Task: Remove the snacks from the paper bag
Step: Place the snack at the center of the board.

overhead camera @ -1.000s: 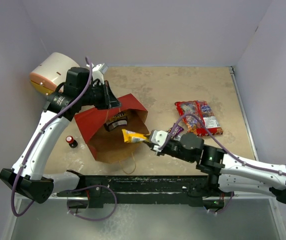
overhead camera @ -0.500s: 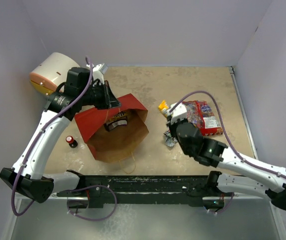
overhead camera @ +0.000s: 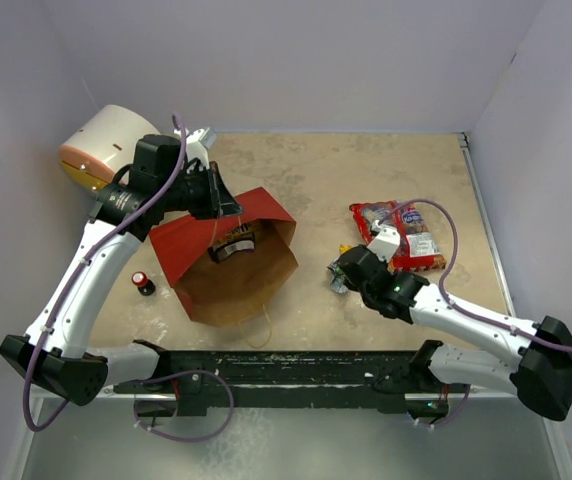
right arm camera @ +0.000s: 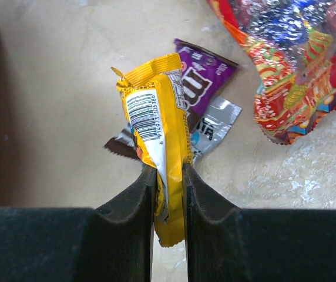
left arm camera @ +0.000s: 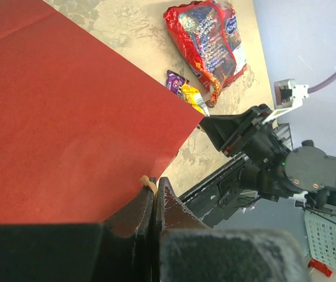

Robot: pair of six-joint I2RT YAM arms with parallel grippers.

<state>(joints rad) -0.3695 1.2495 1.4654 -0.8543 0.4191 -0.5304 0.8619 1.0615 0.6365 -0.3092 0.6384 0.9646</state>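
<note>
The right gripper moves down onto the purple and silvery-blue wrappers next and releases the yellow packet where the other snacks lie, since those wrappers lie below it.
The paper bag (overhead camera: 181, 250), red outside and brown inside, lies on its side with its mouth toward the front. A dark snack packet (overhead camera: 232, 245) lies inside it. My left gripper (overhead camera: 222, 206) is shut on the bag's string handle (left arm camera: 147, 183) at the upper rim, with the bag's red wall (left arm camera: 68, 117) filling the left part of the left wrist view. My right gripper (right arm camera: 169, 171) is shut on the yellow candy packet (right arm camera: 158, 123) just above the table. Under it lie a purple and dark brown wrapper (right arm camera: 207, 72) (right arm camera: 120, 146) and a silvery-blue wrapper (right arm camera: 218, 122). The large red-and-clear bag (overhead camera: 399, 232) lies just right of them.
A white drum with an orange-yellow end (overhead camera: 101, 146) stands at the back left behind the left arm. A small dark bottle with a red cap (overhead camera: 143, 283) stands left of the paper bag. Walls close in the table at the back and on both sides.
My right gripper has carried the yellow candy packet from the bag's mouth over to the wrappers beside the red-and-clear bag. The left gripper has kept still on the handle.
</note>
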